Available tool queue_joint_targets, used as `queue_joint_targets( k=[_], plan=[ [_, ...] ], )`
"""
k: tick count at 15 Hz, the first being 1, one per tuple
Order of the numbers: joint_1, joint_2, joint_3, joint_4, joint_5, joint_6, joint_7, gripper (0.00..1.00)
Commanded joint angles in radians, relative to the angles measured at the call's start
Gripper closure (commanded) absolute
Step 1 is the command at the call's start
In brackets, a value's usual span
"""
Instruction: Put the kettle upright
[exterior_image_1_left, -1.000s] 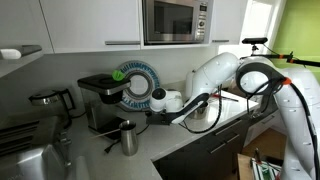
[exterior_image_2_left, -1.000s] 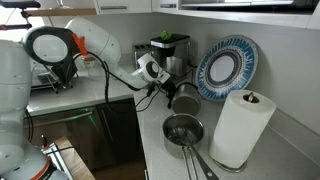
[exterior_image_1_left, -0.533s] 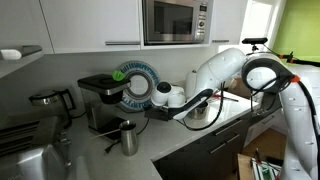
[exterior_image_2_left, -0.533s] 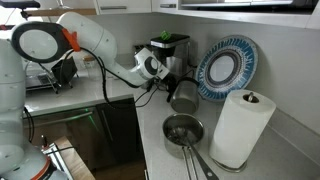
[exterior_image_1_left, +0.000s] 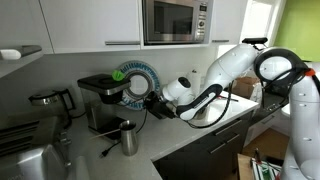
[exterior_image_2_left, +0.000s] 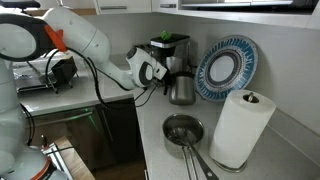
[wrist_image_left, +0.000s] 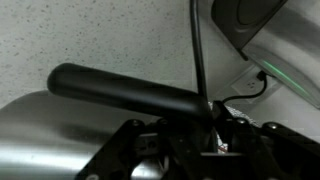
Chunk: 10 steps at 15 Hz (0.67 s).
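My gripper should first turn from facing the counter (exterior_image_1_left: 162, 138) (wrist_image_left: 110, 38) toward level and move the handle away from the coffee machine, since the open counter there has room for the kettle.
The kettle (exterior_image_2_left: 182, 92) is a small shiny steel pot. It is held about upright above the counter in front of the coffee machine. In the wrist view its steel body (wrist_image_left: 40, 135) fills the lower left, and its dark bar handle (wrist_image_left: 120, 88) runs across to my fingers. My gripper (exterior_image_2_left: 164, 77) is at the kettle's upper side and looks shut on the handle (wrist_image_left: 205, 115). In an exterior view my gripper (exterior_image_1_left: 152, 103) hides the kettle.
A black coffee machine (exterior_image_2_left: 168, 50) and a blue-rimmed plate (exterior_image_2_left: 225, 68) stand right behind the kettle. A steel pot with metal utensils (exterior_image_2_left: 182, 130) and a paper towel roll (exterior_image_2_left: 240, 128) are nearer. A taller steel jug (exterior_image_1_left: 128, 138) stands near the counter edge.
My arm has swung away from the coffee machine. The kettle has gone from tilted to about upright and shifted slightly toward the machine.
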Motion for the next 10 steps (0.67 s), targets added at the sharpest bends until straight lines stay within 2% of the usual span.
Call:
queue_joint_targets(
  k=[1, 3, 4, 7, 8, 10],
  plan=[
    [-0.263, -0.023, 0.242, -0.113, -0.055, 0.231, -0.031, 0.88],
    [-0.402, 0.019, 0.336, -0.105, -0.240, 0.354, 0.078, 0.88],
    [-0.454, 0.037, 0.363, -0.098, -0.323, 0.414, 0.120, 0.88],
    [-0.571, 0.091, 0.392, -0.035, -0.562, 0.578, 0.310, 0.88],
    [-0.497, 0.052, 0.354, -0.087, -0.440, 0.501, 0.203, 0.63],
    [-0.551, 0.071, 0.361, -0.066, -0.524, 0.557, 0.267, 0.63]
  ],
)
